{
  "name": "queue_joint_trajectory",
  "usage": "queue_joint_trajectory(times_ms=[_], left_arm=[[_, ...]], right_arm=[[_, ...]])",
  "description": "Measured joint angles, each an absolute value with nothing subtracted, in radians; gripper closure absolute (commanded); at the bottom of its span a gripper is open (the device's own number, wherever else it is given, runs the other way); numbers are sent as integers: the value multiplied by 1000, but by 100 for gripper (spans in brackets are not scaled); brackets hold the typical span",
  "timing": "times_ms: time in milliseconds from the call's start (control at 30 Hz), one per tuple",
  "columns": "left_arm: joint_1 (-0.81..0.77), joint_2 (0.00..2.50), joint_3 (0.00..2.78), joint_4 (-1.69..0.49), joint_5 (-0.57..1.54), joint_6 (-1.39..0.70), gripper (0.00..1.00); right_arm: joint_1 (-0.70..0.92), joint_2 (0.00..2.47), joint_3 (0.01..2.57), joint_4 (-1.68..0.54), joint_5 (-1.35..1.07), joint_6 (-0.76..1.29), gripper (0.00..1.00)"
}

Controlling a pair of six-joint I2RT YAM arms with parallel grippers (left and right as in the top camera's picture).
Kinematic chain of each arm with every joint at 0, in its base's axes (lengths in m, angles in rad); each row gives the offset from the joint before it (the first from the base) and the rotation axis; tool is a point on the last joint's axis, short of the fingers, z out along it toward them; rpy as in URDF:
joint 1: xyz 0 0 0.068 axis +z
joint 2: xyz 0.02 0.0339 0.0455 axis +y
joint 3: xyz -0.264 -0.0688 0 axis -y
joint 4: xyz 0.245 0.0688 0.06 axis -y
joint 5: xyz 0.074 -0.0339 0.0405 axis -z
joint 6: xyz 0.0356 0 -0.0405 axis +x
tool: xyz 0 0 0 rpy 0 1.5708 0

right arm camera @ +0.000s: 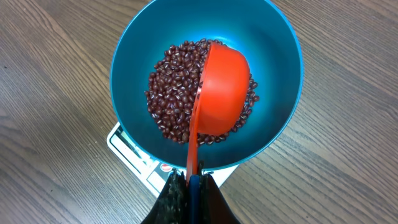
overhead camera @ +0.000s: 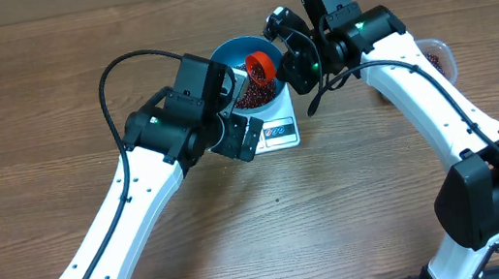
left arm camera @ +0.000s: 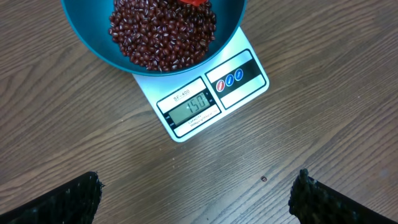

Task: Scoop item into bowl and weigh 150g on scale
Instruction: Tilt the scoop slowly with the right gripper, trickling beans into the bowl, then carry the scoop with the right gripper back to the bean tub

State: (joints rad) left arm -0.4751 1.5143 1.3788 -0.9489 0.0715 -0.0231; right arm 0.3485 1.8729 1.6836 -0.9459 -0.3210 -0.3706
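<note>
Next, my right gripper will go right in the overhead view to the clear tub (overhead camera: 437, 58), lower the scoop (overhead camera: 260, 64) and release it.
The blue bowl (right arm camera: 273, 43) stands on the white scale (left arm camera: 186, 112) and holds a heap of dark red-brown beans (right arm camera: 174, 87). My right gripper (right arm camera: 191, 180) is shut on the handle of an orange-red scoop (right arm camera: 221, 93), whose cup is turned over above the beans inside the bowl. In the overhead view the scoop (overhead camera: 260, 64) hangs over the bowl (overhead camera: 228, 54), with the right gripper (overhead camera: 288, 53) beside it. My left gripper (left arm camera: 198, 186) hovers open over bare wood in front of the scale, holding nothing. The scale's display faces it.
A clear tub (overhead camera: 437, 52) with more beans stands at the far right, partly behind the right arm. A single stray bean (left arm camera: 263, 179) lies on the wooden table (overhead camera: 34, 140). The left arm (overhead camera: 138, 184) crosses the table's left half.
</note>
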Motion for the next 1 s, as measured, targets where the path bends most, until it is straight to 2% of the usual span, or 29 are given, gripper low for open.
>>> queue_joint_trajectory(times_ms=[1000], left_arm=[[-475, 1514, 1379, -949, 72, -23, 0]], right_arm=[[345, 1873, 1683, -965, -348, -367, 96]])
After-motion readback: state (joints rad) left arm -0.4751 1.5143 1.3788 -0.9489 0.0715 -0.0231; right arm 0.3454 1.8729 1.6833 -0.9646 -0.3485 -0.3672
